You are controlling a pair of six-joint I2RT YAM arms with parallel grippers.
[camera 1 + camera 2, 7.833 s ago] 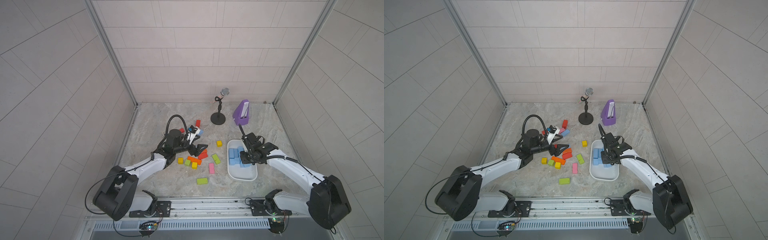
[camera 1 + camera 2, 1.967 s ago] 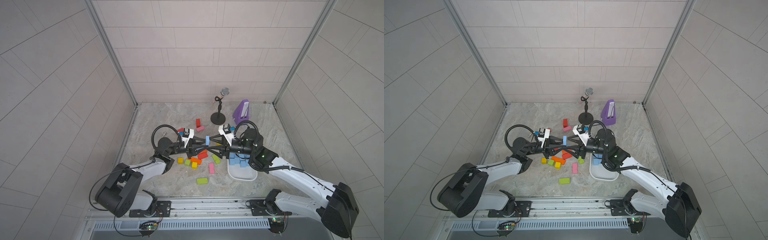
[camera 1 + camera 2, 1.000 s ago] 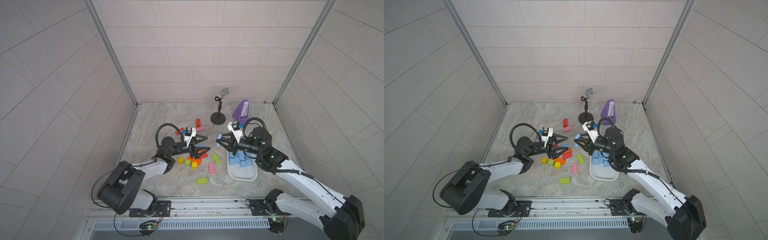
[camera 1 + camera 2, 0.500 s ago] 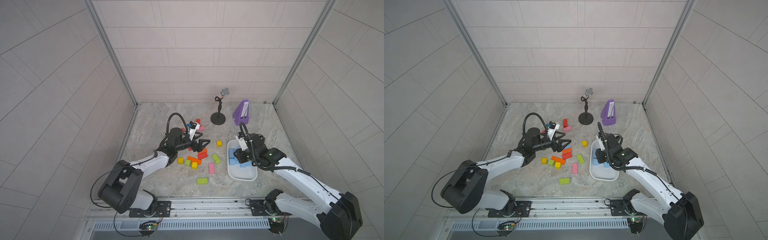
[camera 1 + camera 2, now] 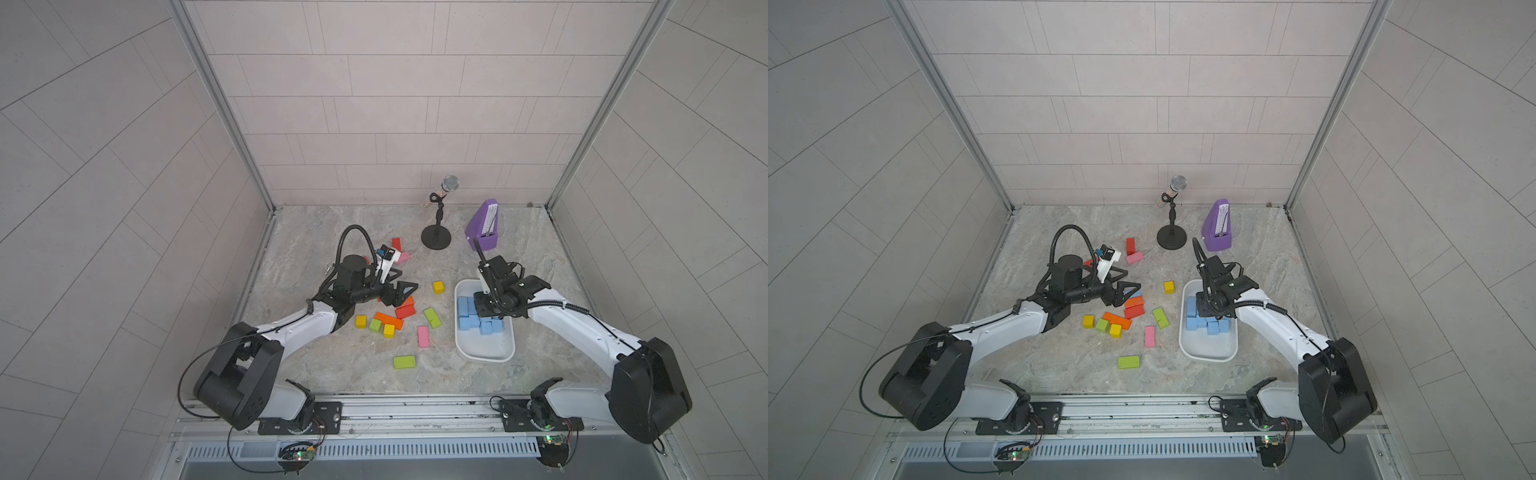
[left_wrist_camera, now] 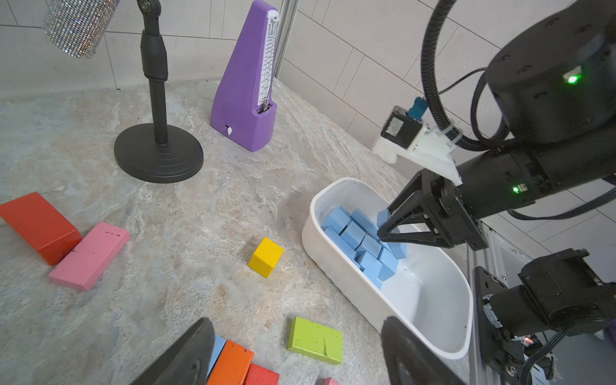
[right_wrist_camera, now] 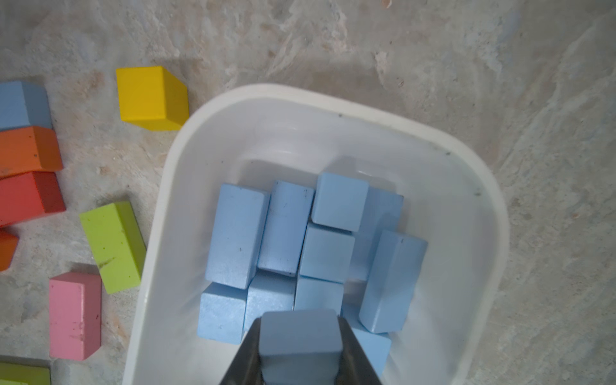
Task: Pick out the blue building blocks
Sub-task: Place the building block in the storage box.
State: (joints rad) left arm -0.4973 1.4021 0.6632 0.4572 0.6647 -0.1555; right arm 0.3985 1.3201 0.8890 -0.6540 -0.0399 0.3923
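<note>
The robot's right gripper needs to move outward and down onto the long blue blocks by the tray's far rim and release there, because the tray holds only blue ones.
Several blue building blocks (image 5: 473, 322) lie piled in the far half of the white tray (image 5: 484, 353), clearest in the right wrist view (image 7: 283, 233). My right gripper (image 7: 300, 325) hangs just over that pile, shut on one more blue block (image 7: 300, 346); the left wrist view shows that grip (image 6: 383, 218) from the side. Another blue block (image 5: 1136, 294) rests on the table against an orange brick, under one finger of my left gripper (image 5: 1125, 286). The left gripper (image 6: 296, 321) stands open and empty, low over the coloured cluster.
Red, orange, yellow and green blocks (image 5: 388, 320) are scattered left of the tray, with a yellow cube (image 5: 438, 286), a pink brick (image 5: 423, 336) and a green brick (image 5: 404, 361). A microphone stand (image 5: 436, 239) and a purple metronome (image 5: 484, 226) stand at the back.
My right gripper carried the blue block from mid-table to above the tray. My left gripper stayed open over the red and orange cluster.
</note>
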